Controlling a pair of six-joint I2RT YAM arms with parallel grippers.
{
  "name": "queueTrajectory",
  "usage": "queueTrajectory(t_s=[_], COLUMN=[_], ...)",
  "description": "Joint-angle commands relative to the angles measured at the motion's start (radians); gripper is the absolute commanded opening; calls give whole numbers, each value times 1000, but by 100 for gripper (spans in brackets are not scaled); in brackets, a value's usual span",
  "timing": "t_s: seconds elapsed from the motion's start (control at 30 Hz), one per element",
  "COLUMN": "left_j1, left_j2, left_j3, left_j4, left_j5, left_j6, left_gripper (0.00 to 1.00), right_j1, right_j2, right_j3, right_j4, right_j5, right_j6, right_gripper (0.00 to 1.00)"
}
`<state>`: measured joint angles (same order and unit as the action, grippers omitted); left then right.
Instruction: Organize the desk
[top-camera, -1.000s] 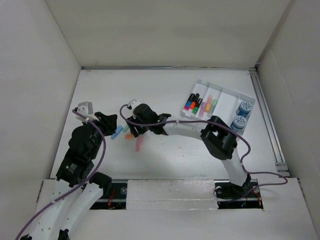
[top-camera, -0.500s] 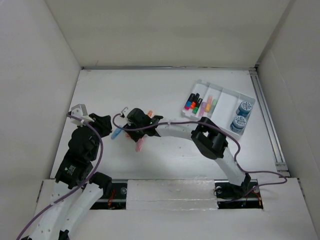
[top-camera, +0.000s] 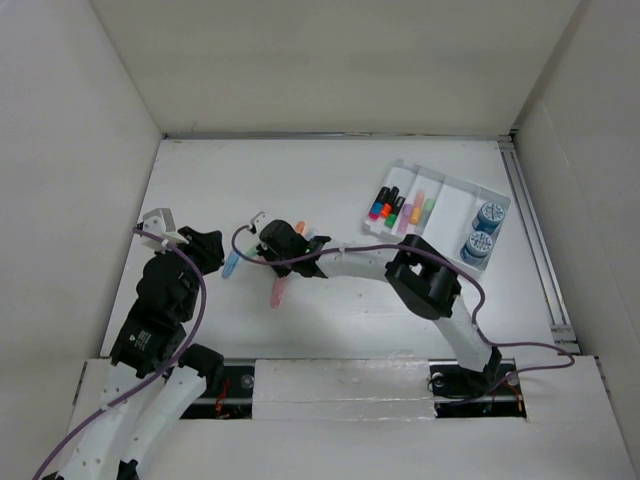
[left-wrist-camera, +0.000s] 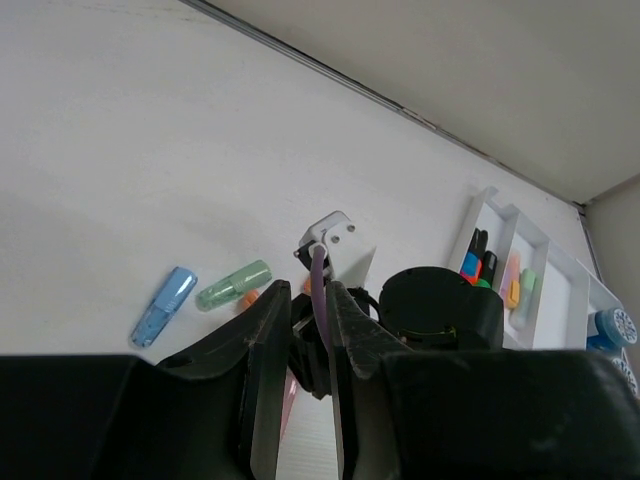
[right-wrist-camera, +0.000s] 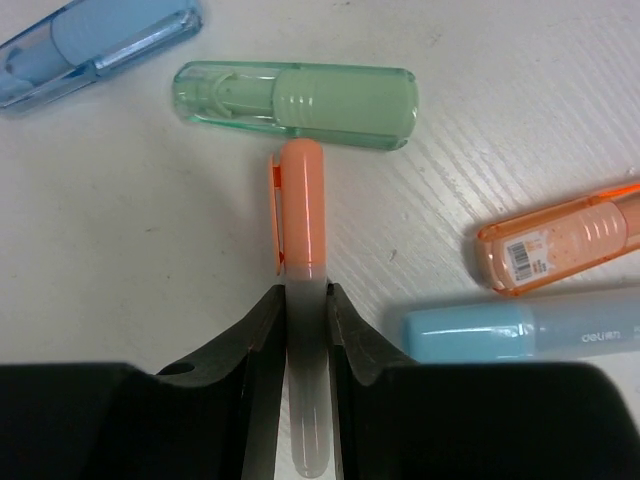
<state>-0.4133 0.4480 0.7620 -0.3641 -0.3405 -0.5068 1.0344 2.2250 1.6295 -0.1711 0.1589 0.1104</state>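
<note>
I need to lift my right gripper and move it over the tray's highlighter section, which is to its right in the top view. I should release there among similar highlighters.
My right gripper is shut on the pale barrel of an orange-capped highlighter lying on the white desk. Its cap nearly touches a green highlighter lying crosswise. A blue one lies far left; an orange one and a light blue one lie to the right. From above, the right gripper is left of centre on the desk. My left gripper is just left of it, jaws nearly together and empty.
A white compartmented tray at the back right holds several markers and two blue rolls. A pink highlighter lies nearer the front. White walls surround the desk; a metal rail runs along the right edge.
My right gripper has reached further left into the cluster of highlighters. My left gripper has drawn back slightly to the left.
</note>
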Motion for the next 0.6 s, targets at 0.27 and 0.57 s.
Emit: queueTrajectory(t_s=[0.27,0.57], left_j1=[-2,-2], left_j2=[-3,46], left_j3=[5,-27], left_j4=[89,137], left_j5=[84,248], left_j6=[40,85], left_gripper=[21,29], right_j1=[-115,-505], right_j2=[-347,-663], right_j3=[-227,-575], right_j4=[237,307], right_j5=[-5,33], right_j6=[142,380], right_gripper=[3,2])
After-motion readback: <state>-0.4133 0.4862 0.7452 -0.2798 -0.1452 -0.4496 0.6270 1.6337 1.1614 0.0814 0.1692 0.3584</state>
